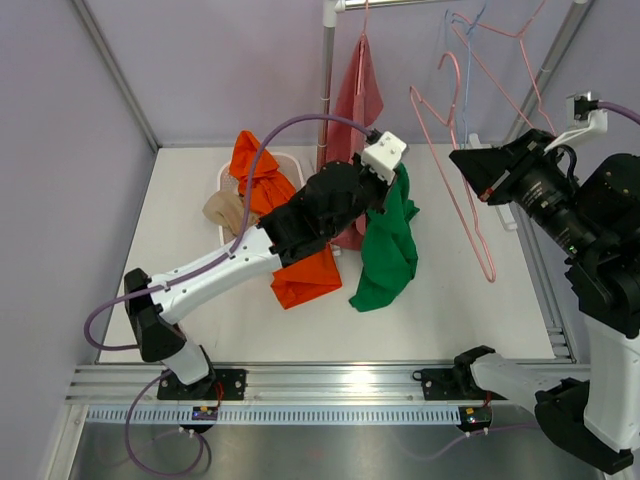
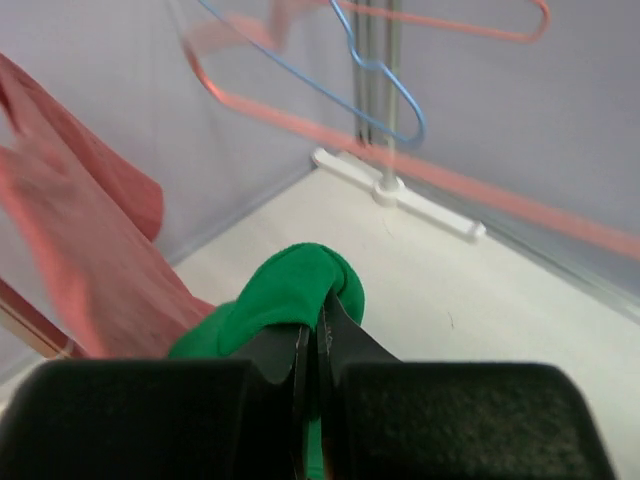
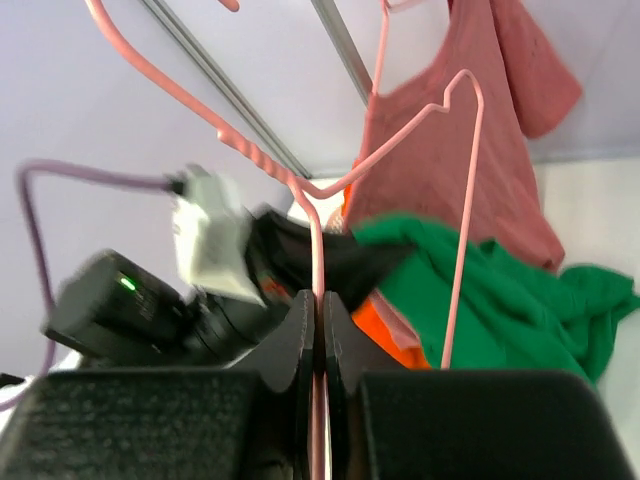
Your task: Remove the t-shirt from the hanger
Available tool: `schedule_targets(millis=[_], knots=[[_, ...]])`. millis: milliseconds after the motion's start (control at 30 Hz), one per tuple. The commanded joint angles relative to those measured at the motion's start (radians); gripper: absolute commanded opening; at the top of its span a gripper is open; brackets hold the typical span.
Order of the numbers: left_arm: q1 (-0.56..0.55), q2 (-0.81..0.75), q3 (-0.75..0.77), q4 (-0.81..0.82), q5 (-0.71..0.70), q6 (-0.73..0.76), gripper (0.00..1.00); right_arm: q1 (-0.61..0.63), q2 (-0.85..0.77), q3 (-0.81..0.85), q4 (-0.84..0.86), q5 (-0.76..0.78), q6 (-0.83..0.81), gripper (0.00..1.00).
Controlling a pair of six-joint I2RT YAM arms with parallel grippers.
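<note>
I need to move the hanger in my right gripper outward next, hook it over the rack's bar (image 1: 420, 3) and let it go, because the t-shirt (image 1: 388, 250) is off the hanger.
The green t-shirt (image 1: 388, 250) hangs bunched from my left gripper (image 1: 392, 190) above the table, off the hanger. In the left wrist view the left gripper (image 2: 318, 322) is shut on a fold of the green t-shirt (image 2: 285, 295). My right gripper (image 1: 478, 172) holds the bare pink wire hanger (image 1: 452, 165) up at the right. In the right wrist view the right gripper (image 3: 320, 305) is shut on the hanger (image 3: 318, 215); the green t-shirt (image 3: 495, 290) lies behind it, apart from the wire.
A dusty-red shirt (image 1: 360, 90) hangs on the rack by its pole (image 1: 327, 90). A blue hanger (image 1: 462, 60) and another pink hanger (image 1: 505, 45) hang at the back right. An orange garment (image 1: 305, 275), a beige cloth (image 1: 225, 210) and a white basket (image 1: 222, 180) sit left of centre.
</note>
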Motion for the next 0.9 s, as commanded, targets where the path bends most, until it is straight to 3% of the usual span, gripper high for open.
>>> schedule_targets(millis=[0,200,300,433,500,667,867], knots=[[-0.026,-0.076,-0.14,0.025,0.06,-0.064,0.0,0.004,0.034,0.065,0.137,-0.01,-0.059,0.0],[-0.179,-0.217,-0.285,0.019,0.005,-0.065,0.0,0.004,0.197,0.154,0.174,0.038,-0.106,0.0],[-0.283,-0.276,-0.248,-0.093,-0.047,-0.063,0.0,0.003,0.28,0.223,0.197,0.076,-0.128,0.0],[-0.299,-0.389,-0.24,-0.223,-0.012,-0.154,0.0,0.003,0.434,0.401,0.153,0.105,-0.16,0.0],[-0.283,-0.449,-0.237,-0.267,-0.039,-0.163,0.0,0.003,0.488,0.514,0.103,0.116,-0.164,0.0],[-0.195,-0.532,-0.118,-0.421,-0.07,-0.111,0.0,-0.02,0.596,0.605,0.103,0.118,-0.171,0.0],[-0.009,-0.428,0.272,-0.553,-0.088,0.067,0.0,-0.075,0.622,0.59,0.16,0.095,-0.158,0.0]])
